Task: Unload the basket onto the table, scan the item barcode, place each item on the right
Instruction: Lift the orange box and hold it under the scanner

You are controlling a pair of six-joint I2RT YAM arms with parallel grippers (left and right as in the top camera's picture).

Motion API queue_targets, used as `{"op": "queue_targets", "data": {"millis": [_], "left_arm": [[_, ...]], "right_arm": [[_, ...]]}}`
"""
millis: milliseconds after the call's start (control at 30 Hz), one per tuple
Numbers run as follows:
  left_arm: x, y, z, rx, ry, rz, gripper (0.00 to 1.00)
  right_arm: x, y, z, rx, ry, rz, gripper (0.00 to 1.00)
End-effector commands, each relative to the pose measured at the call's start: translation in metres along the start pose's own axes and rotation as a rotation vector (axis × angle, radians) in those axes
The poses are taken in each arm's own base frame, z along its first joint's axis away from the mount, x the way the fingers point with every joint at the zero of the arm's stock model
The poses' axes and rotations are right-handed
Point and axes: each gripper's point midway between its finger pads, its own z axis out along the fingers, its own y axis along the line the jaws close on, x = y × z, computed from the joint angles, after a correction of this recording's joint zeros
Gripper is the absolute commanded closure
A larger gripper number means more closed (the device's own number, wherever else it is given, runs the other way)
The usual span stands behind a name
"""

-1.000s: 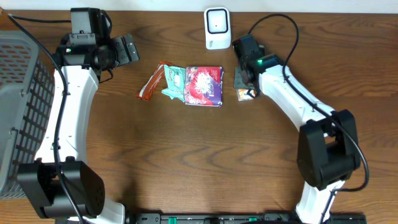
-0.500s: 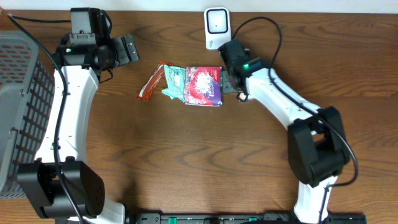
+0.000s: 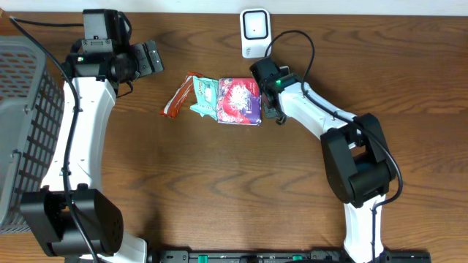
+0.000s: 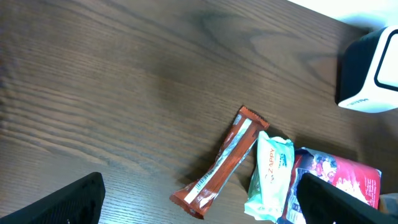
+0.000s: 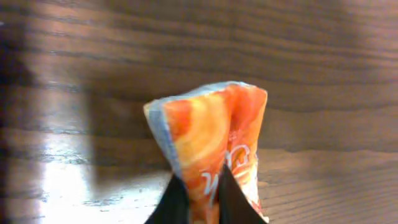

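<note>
My right gripper holds the packet, and bare wood lies to the gripper's right in the overhead view. Next it should lift over the scanner (image 3: 254, 33), swing across and go down to let go of the packet.
The white barcode scanner (image 3: 254, 33) stands at the table's far edge. My right gripper (image 3: 270, 98) sits just below it, by the right edge of a red and purple packet (image 3: 240, 100). In the right wrist view the gripper (image 5: 203, 202) is shut on a crumpled orange snack packet (image 5: 211, 137), whose corner shows under the arm (image 3: 281, 117). A teal packet (image 3: 206, 98) and a red-brown bar (image 3: 181, 95) lie to the left. My left gripper (image 3: 150, 57) hangs open above the table, up and left of the bar (image 4: 221, 165), holding nothing (image 4: 199, 202).
A grey wire basket (image 3: 25, 109) fills the left edge of the table. The scanner's cable-side corner (image 4: 373, 71) shows in the left wrist view. Bare wood lies in front of the packets toward the near edge.
My right arm has swung left and down, from right of the packets to the red packet's edge below the scanner, the gripper closing on the orange packet where it lay. The left arm has stayed still.
</note>
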Motion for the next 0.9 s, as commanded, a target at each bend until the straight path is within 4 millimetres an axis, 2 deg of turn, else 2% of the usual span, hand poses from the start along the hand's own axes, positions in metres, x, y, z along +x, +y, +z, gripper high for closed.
{"op": "queue_targets", "data": {"millis": [0, 100, 167, 233, 300, 400, 500, 633, 700, 867], "left_arm": [[0.002, 0.003, 0.004, -0.012, 0.009, 0.003, 0.02], [0.002, 0.003, 0.004, -0.012, 0.009, 0.003, 0.02], [0.002, 0.003, 0.004, -0.012, 0.009, 0.003, 0.02], [0.002, 0.003, 0.004, -0.012, 0.009, 0.003, 0.02], [0.002, 0.003, 0.004, -0.012, 0.009, 0.003, 0.02], [0.002, 0.003, 0.004, -0.012, 0.009, 0.003, 0.02], [0.002, 0.003, 0.004, -0.012, 0.009, 0.003, 0.02], [0.002, 0.003, 0.004, -0.012, 0.009, 0.003, 0.02], [0.002, 0.003, 0.004, -0.012, 0.009, 0.003, 0.02], [0.002, 0.003, 0.004, -0.012, 0.009, 0.003, 0.02]], "right_arm": [[0.024, 0.006, 0.023, -0.009, 0.089, -0.033, 0.99], [0.021, 0.016, 0.015, -0.076, 0.101, -0.019, 0.99], [0.013, 0.026, 0.003, -0.157, 0.108, -0.006, 0.99], [-0.003, 0.034, -0.017, -0.252, 0.089, 0.018, 0.99], [-0.027, 0.036, -0.04, -0.34, 0.043, 0.045, 0.99], [-0.063, 0.027, -0.069, -0.428, -0.039, 0.095, 0.99], [-0.111, 0.018, -0.098, -0.545, -0.176, 0.149, 0.99], [-0.163, 0.025, -0.126, -0.742, -0.373, 0.166, 0.99], [-0.182, 0.027, -0.134, -0.808, -0.446, 0.188, 0.99], [-0.212, 0.031, -0.132, -0.89, -0.515, 0.344, 0.99]]}}
